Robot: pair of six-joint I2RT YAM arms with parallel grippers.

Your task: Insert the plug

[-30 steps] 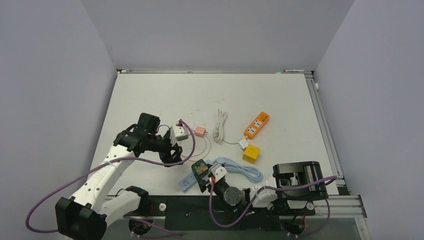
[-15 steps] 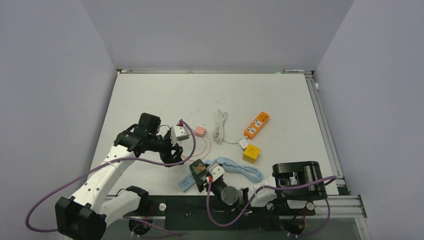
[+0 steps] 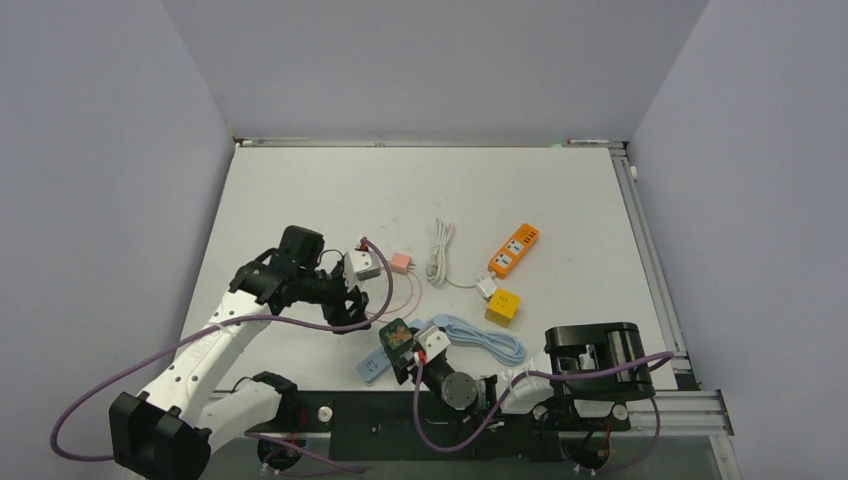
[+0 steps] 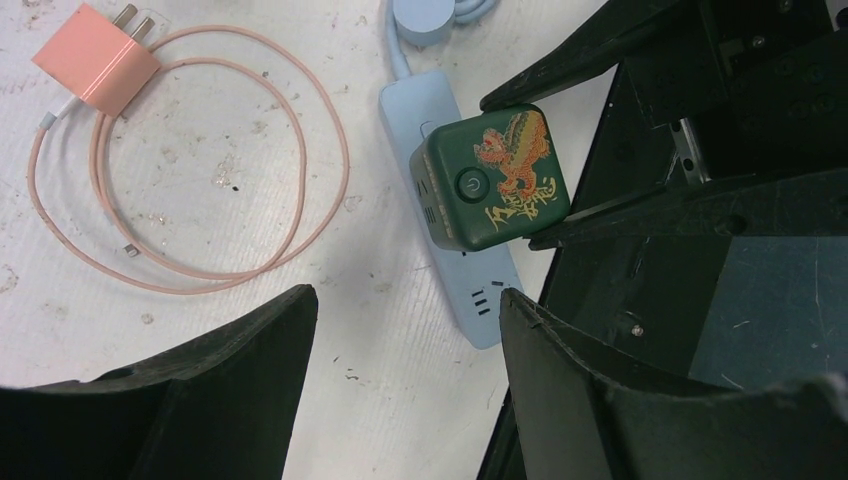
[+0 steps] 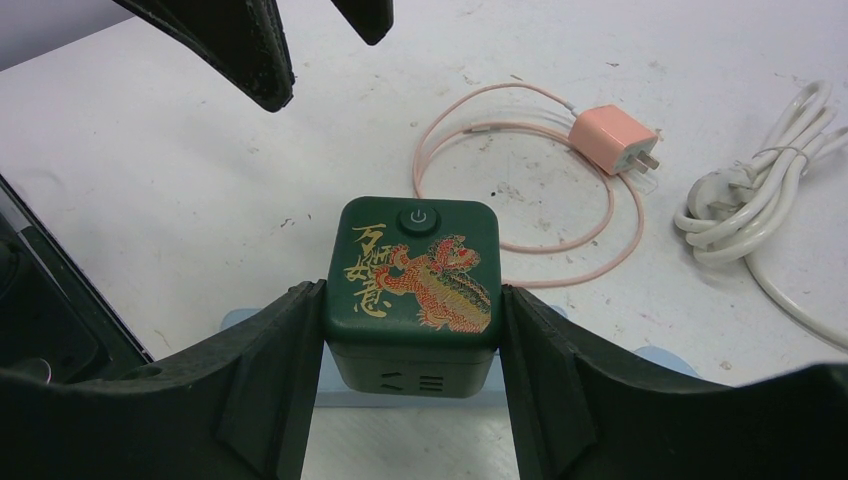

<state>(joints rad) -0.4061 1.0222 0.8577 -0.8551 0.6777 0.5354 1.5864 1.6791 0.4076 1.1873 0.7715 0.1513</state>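
My right gripper lowers the plug onto the light blue power strip and releases it next, as the power strip's middle lies directly below the gripper.
My right gripper point(image 3: 406, 346) point(image 5: 412, 300) is shut on a dark green cube plug with a red and gold dragon point(image 3: 400, 336) point(image 5: 415, 270). It holds the plug right over the light blue power strip point(image 3: 373, 366) point(image 4: 478, 300) point(image 5: 240, 320) at the table's near edge. The plug's underside is hidden, so I cannot tell whether its prongs are in the strip. My left gripper point(image 3: 352, 306) point(image 4: 405, 300) is open and empty. It hangs just left of the plug point(image 4: 490, 180), over bare table.
A pink charger point(image 3: 400, 262) point(image 4: 97, 70) point(image 5: 610, 137) with a looped pink cable lies behind the strip. Further right are a coiled white cord point(image 3: 438, 252) point(image 5: 750, 200), an orange power strip point(image 3: 514, 250), a yellow cube point(image 3: 502, 306) and the strip's coiled blue cable point(image 3: 485, 340).
My right gripper has shifted the green plug slightly left over the blue strip. My left gripper has edged a little to the right, still open.
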